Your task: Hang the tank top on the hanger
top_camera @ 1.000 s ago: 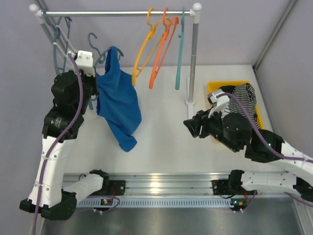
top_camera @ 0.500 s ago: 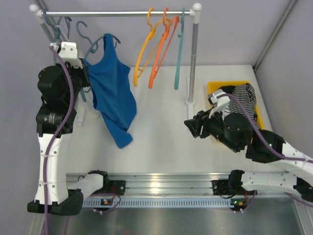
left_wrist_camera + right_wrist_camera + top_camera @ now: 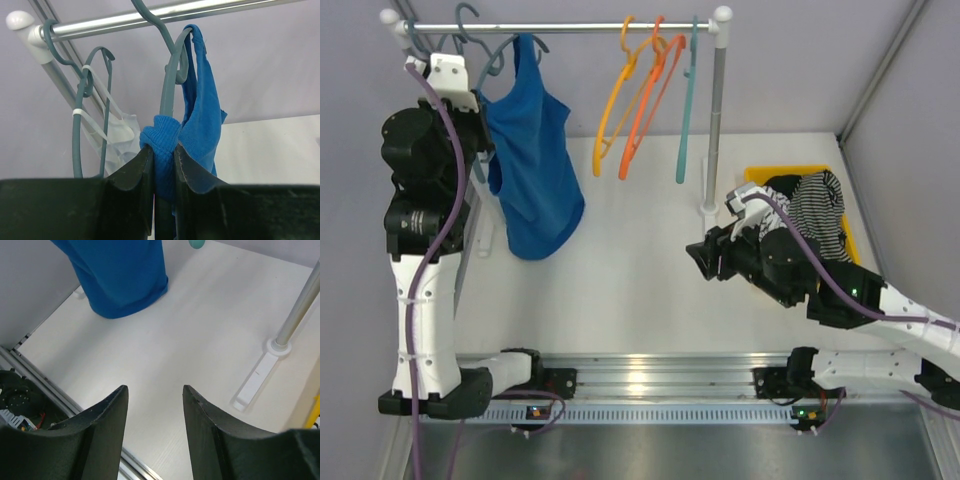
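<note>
I need to move my left gripper outward next, because the hanger's hook is still above the rack's bar, then lower the hook onto the bar and let go of the tank top's strap.
The royal-blue tank top hangs on the slate-teal hanger, whose hook rises to the rail at the rack's left end. My left gripper is raised high and shut on the top's strap and the hanger arm; in the left wrist view the jaws pinch the blue fabric against the teal hanger, whose hook stands at the rail. My right gripper is open and empty over the table; its view shows the top's hem at the upper left.
Yellow-orange, orange and teal hangers hang on the rail. More teal hangers with a white garment hang at the rail's left end. The rack post stands mid-table. A yellow bin with striped garments sits right.
My left arm has lifted the hanger with the tank top up and left, bringing the hook to the rail. The top now hangs straighter. My right gripper has shifted slightly left.
</note>
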Robot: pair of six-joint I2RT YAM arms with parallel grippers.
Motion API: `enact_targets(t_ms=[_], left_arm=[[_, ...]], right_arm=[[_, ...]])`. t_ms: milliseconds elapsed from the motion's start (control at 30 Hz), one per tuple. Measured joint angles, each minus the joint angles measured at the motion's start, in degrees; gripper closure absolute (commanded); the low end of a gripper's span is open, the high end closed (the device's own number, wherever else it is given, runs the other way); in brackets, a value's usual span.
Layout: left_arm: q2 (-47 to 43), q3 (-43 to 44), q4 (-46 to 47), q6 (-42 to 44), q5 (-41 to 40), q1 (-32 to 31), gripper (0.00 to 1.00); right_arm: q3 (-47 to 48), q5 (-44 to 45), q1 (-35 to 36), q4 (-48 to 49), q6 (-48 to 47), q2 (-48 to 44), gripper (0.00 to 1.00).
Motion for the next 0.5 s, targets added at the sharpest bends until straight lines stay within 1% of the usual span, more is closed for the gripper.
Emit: enact_targets(t_ms=[500], left_arm=[[7.3,3.5,1.0,7.1,-6.5,0.4,1.00]], right_arm=[[0.0,-3.0,-0.5,1.3,-3.0,4.2,0.52]])
